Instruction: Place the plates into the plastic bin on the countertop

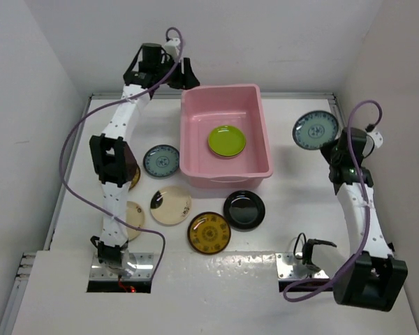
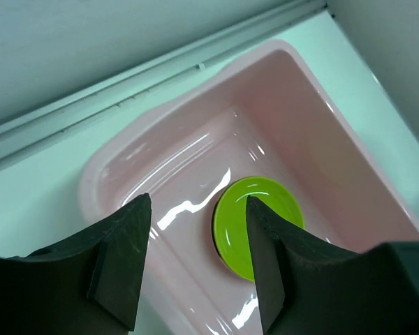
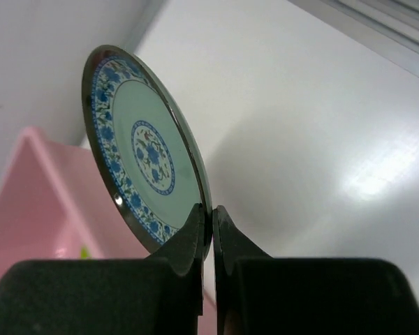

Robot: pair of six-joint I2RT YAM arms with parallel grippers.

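Observation:
Another blue plate lies beside the bin, so my left gripper moves back and down onto the plate's rim [image 1: 146,162] opposite the bin next.
The pink plastic bin [image 1: 255,122] stands at the back middle of the white countertop [image 1: 293,209]. A lime green plate [image 1: 227,140] lies inside it, also seen in the left wrist view [image 2: 265,209]. My left gripper [image 2: 195,237] is open and empty above the bin's far left corner [image 1: 185,73]. My right gripper [image 3: 211,213] is shut on the rim of a pale blue patterned plate [image 3: 143,150], held on edge in the air right of the bin [image 1: 315,130]. On the countertop lie another blue plate [image 1: 160,161], a cream plate [image 1: 170,205], an amber plate [image 1: 209,232] and a black plate [image 1: 244,209].
Two more plates [image 1: 134,213] lie partly hidden under the left arm. White walls close in the back and both sides. Metal base plates [image 1: 297,265] sit at the near edge.

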